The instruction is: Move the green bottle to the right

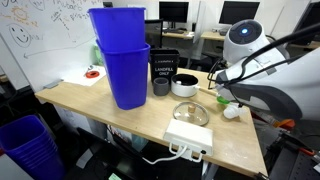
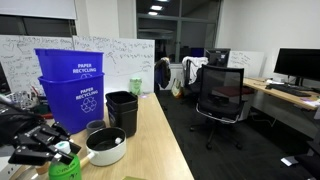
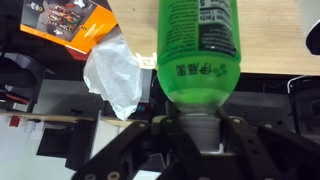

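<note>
I will lower the green bottle (image 1: 221, 99) onto the wooden table and release its white cap, as bare wood shows around the bottle's body.
My gripper (image 3: 200, 128) is shut on the white cap of the green bottle (image 3: 198, 40), a bright-green translucent bottle with a label. In the wrist view the bottle extends away from the jaws over the wooden table edge. In an exterior view the gripper (image 1: 222, 90) is at the right end of the table with a bit of green bottle (image 1: 221, 99) showing under it. In an exterior view the gripper (image 2: 45, 150) is at the lower left, with the green bottle (image 2: 66, 168) below it.
Two stacked tall blue bins (image 1: 122, 60) (image 2: 70, 85) stand on the wooden table (image 1: 90, 100). Next to them are a black bin (image 1: 165, 68) (image 2: 122, 110), a round saucepan (image 1: 185, 85) (image 2: 105, 145) and a white power strip (image 1: 188, 135). An orange packet (image 3: 75, 25) and crumpled white plastic (image 3: 112, 75) lie near the bottle.
</note>
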Robot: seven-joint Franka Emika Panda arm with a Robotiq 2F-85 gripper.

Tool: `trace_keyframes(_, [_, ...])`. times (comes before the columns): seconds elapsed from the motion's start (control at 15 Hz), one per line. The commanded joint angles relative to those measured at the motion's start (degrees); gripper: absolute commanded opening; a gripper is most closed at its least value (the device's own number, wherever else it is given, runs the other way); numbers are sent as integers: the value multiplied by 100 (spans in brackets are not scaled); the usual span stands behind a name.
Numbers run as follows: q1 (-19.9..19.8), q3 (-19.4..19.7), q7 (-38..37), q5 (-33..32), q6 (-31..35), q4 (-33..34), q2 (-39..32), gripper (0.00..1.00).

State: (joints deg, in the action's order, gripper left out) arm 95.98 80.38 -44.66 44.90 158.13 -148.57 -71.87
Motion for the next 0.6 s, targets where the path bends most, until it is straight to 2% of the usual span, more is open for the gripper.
trace_keyframes(0.0, [219,-61,-211,-127,142,-258,248,11])
trace_keyframes(0.27, [435,-129,-298,-144,121,-416,312,11])
trace_keyframes(0.33, [473,-139,-305,-148,117,-443,325,17])
trace_keyframes(0.4, [501,-144,-305,-152,112,-463,337,28])
trace_keyframes(0.47, [532,-152,-293,-151,120,-488,364,61])
trace_keyframes(0.53, [553,-155,-286,-157,110,-506,389,63])
